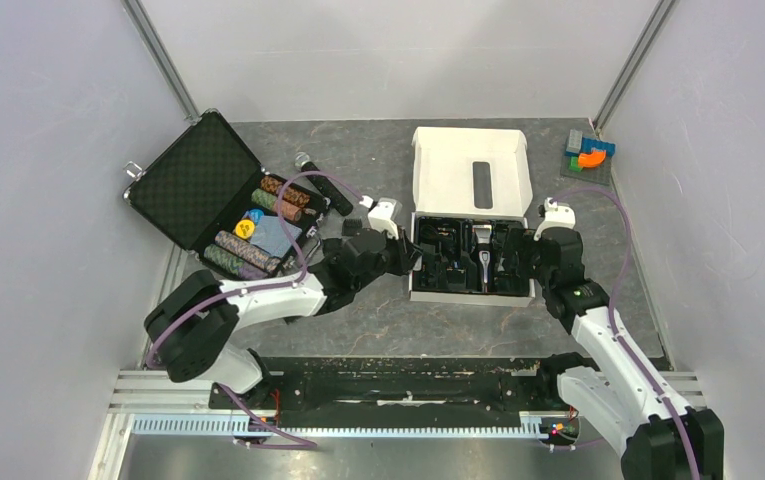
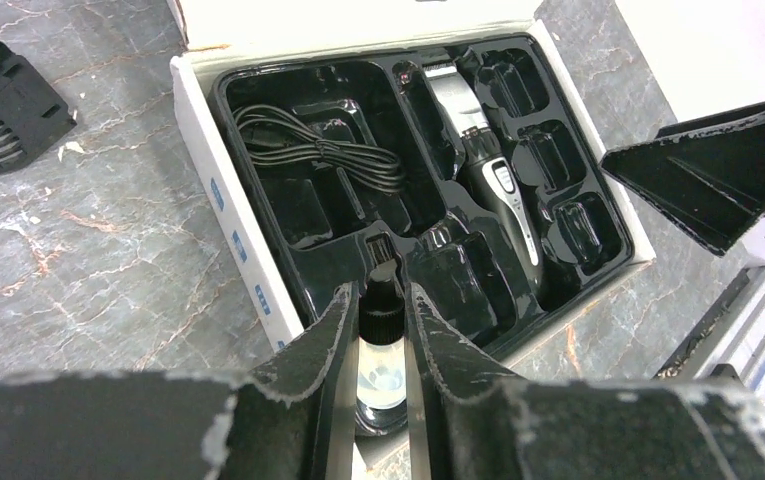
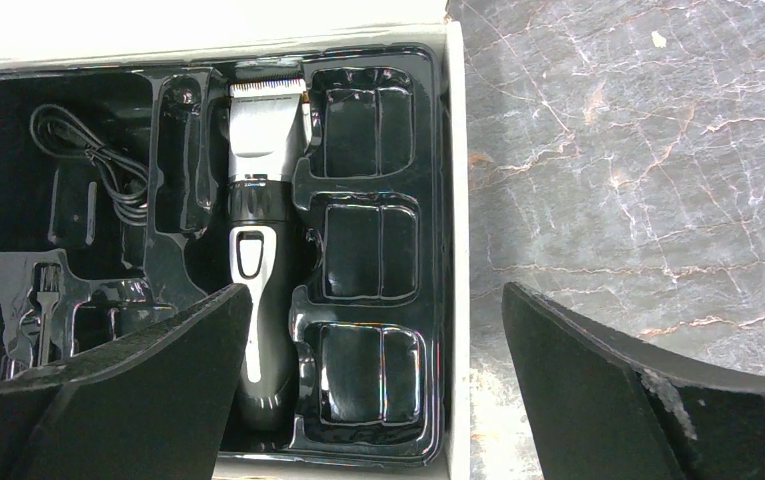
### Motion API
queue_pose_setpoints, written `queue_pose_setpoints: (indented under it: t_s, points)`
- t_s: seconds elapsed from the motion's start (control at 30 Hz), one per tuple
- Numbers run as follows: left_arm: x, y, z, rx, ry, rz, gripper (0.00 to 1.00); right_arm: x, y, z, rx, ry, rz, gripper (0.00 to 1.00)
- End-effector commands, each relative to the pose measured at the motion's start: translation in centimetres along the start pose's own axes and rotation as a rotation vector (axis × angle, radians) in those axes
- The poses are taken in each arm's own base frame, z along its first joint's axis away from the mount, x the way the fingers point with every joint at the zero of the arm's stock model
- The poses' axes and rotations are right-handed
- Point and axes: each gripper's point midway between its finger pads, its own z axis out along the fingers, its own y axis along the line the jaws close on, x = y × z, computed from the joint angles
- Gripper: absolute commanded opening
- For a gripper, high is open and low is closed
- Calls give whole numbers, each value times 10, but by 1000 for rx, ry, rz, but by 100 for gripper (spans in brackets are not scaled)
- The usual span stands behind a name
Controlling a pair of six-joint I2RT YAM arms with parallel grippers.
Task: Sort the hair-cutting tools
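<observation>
I need to move my left gripper down toward the tray's near corner next and bring the small clear bottle into the narrow slot [image 1: 423, 280] [image 2: 374, 392] beside the brush, since it's bare.
The silver-and-black hair clipper [image 1: 481, 258] lies in the middle slot of the black tray inside a white box [image 1: 470, 297]. It also shows in the left wrist view [image 2: 488, 170] and the right wrist view [image 3: 256, 230]. My left gripper [image 2: 381, 295] is shut on a small clear bottle with a black cap [image 2: 381, 345], at the tray's near left edge. One black comb attachment [image 2: 8, 105] lies on the table left of the box. My right gripper [image 3: 378, 300] is open and empty over the tray's right side, near three bare slots.
A black cable [image 2: 318, 150] lies in the tray's left compartment, and a small brush [image 3: 46, 290] is below it. The box lid [image 1: 473, 180] stands open behind. An open poker chip case [image 1: 218, 200] and a microphone [image 1: 323, 183] lie at the left. Coloured blocks [image 1: 590, 152] sit at the far right.
</observation>
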Motion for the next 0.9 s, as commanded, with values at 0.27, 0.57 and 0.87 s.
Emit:
queue_pose_setpoints:
  t_s: [0.27, 0.57, 0.87]
  points:
    - [9, -8, 22, 7, -26, 70, 15, -6, 5, 0, -24, -11, 6, 99]
    - [23, -10, 27, 1, 2, 42, 14, -6, 6, 1, -30, -7, 6, 99]
    - [35, -7, 29, -49, 23, 44, 14, -5, 7, 1, -32, -6, 7, 99]
